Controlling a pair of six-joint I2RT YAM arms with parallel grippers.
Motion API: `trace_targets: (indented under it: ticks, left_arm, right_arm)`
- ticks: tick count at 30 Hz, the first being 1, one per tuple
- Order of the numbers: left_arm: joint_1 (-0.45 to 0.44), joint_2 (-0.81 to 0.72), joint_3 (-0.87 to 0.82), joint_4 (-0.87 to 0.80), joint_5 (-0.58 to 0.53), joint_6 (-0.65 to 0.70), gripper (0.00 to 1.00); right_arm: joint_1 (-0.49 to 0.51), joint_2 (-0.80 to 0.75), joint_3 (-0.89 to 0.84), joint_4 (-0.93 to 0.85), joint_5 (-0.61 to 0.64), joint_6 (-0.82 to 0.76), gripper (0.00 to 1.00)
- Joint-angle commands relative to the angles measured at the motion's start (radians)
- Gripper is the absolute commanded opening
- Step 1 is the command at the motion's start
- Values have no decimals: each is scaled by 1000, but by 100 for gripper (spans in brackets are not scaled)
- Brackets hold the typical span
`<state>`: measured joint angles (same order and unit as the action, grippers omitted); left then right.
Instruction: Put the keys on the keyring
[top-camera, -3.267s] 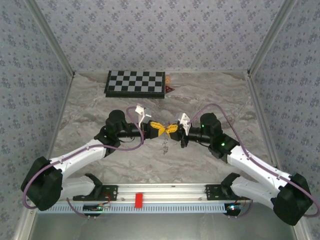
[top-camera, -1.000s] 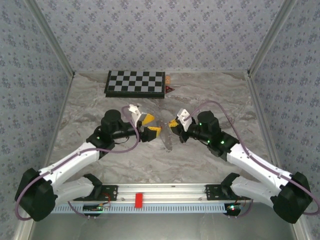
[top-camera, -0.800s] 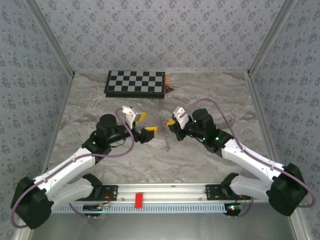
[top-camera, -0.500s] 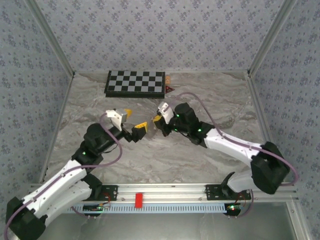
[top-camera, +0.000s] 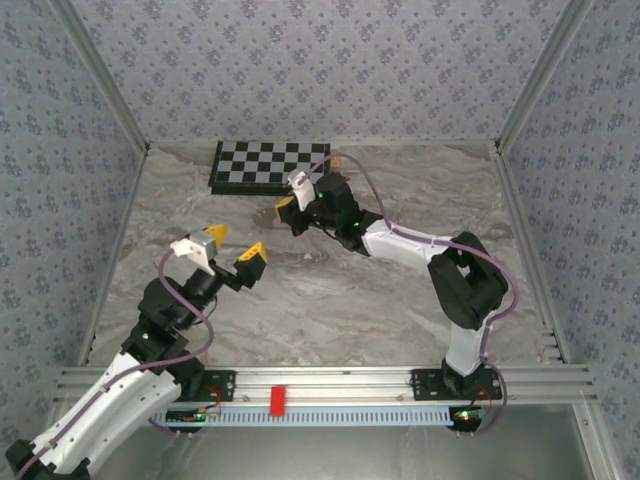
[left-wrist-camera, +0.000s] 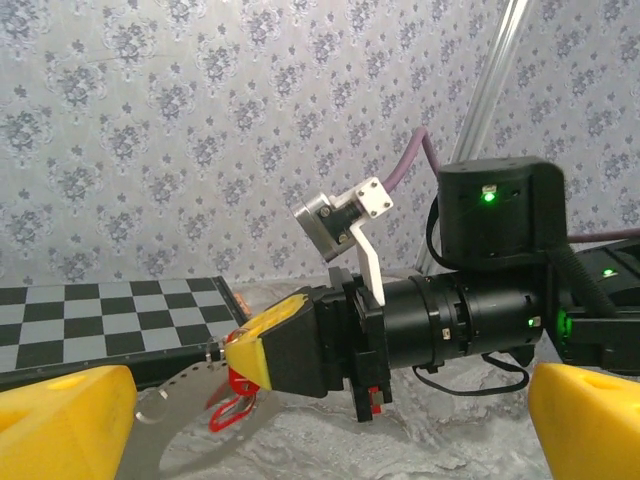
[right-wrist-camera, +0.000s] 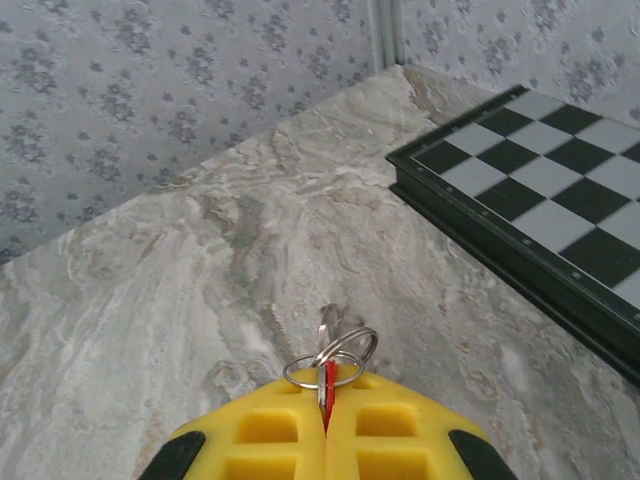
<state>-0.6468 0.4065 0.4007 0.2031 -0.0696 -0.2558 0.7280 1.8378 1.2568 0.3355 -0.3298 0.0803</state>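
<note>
Bare marble is below and back from my right gripper, so I will move it back and then tip it down to let go of the red key tag (right-wrist-camera: 330, 376) there.
My right gripper (top-camera: 290, 213) hovers by the near edge of the chessboard, shut on a red key (right-wrist-camera: 330, 376) tag. The thin silvery keyring (right-wrist-camera: 362, 332) pokes out just past its yellow fingertips (right-wrist-camera: 250, 430). In the left wrist view the right gripper (left-wrist-camera: 245, 360) is side-on. Part of the red key tag hangs below its tip, over a blurred red loop. My left gripper (top-camera: 235, 243) is open and holds nothing. It stands to the near left, well apart from the right one. Its yellow fingers (left-wrist-camera: 60, 420) sit at the bottom corners of its own view.
A black-and-white chessboard (top-camera: 270, 167) lies at the back of the marble table (top-camera: 400, 300), and a small dark-red triangular piece (top-camera: 338, 178) lies by its right end. A red block (top-camera: 278, 399) sits on the front rail. Patterned walls close in three sides.
The grippers met at mid-table, then parted. My left gripper opened and drew back to the near left. My right arm swung back and left to the chessboard, carrying key tag and ring.
</note>
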Motion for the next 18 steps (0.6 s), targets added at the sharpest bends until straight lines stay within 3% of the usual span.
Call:
trace_targets:
  ticks: [1, 18]
  left_arm:
    - [6, -32, -24, -19, -52, -11, 100]
    - [9, -1, -45, 3, -82, -16, 100]
  right_arm:
    - [-10, 2, -14, 69, -31, 26, 0]
    - [30, -125, -306, -8, 2, 13, 0]
